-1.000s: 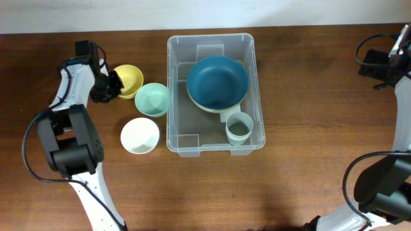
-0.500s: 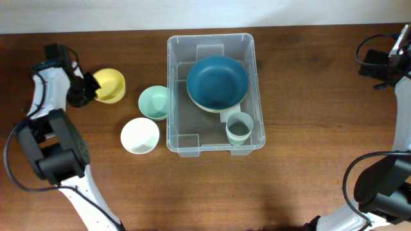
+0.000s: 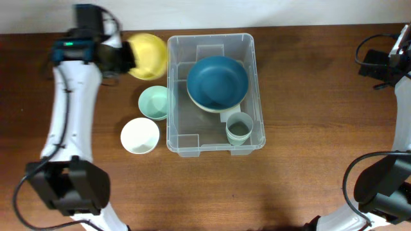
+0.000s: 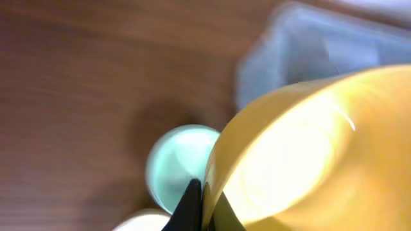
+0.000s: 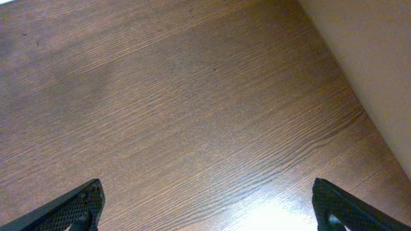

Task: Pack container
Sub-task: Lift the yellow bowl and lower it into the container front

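My left gripper moves over the container's side, back and down into the near corner beside the pale green cup (image 3: 239, 128) next. The bottom of that corner is empty.
The container (image 3: 172, 96), a large clear bin, stands mid-table with a blue bowl (image 3: 217, 82) and a pale green cup (image 3: 239, 128) inside. My left gripper (image 3: 125, 59) is shut on the rim of a yellow bowl (image 3: 149, 56), which hangs tilted just left of the bin's back-left corner. In the blurred left wrist view the black fingers (image 4: 192, 205) pinch the yellow bowl's (image 4: 302, 147) wall, with the container (image 4: 308, 58) beyond. My right gripper (image 3: 390, 56) is at the far right edge. In the right wrist view it (image 5: 209, 208) stands open over bare wood.
A mint bowl (image 3: 154, 101) sits against the bin's left wall, also visible under the left wrist (image 4: 176, 167). A white bowl (image 3: 140, 135) lies in front of it. A pale wall (image 5: 372, 58) runs past the right gripper.
My left arm has lifted the yellow bowl from the far left and swung it right, up to the container's back-left corner. The right arm has not moved.
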Available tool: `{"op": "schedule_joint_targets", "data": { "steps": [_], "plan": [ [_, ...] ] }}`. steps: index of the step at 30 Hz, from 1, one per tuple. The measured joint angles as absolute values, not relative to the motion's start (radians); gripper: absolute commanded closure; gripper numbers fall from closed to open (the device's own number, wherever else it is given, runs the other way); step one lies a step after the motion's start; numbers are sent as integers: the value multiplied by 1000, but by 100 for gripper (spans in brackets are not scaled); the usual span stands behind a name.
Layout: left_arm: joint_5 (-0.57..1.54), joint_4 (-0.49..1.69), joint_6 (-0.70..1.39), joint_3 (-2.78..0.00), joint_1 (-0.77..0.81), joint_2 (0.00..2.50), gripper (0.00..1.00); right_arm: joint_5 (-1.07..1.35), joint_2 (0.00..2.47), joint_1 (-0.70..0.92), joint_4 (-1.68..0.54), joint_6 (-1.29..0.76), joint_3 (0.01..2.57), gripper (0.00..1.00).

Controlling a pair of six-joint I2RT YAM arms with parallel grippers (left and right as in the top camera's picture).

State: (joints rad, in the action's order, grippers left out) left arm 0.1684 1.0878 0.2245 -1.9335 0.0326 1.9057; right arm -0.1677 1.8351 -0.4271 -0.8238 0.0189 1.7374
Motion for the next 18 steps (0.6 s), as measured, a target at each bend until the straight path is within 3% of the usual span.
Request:
{"op": "schedule_joint_targets", "data": {
  "steps": [9,18],
  "plan": [
    [168,1246,224,-1924,244,1912,99,-168,1835,-427,-823,18,1737,1],
    [141,1259,224,-1822,398,1912,99,-168,1835,-427,-823,18,1737,1]
  ]
}}
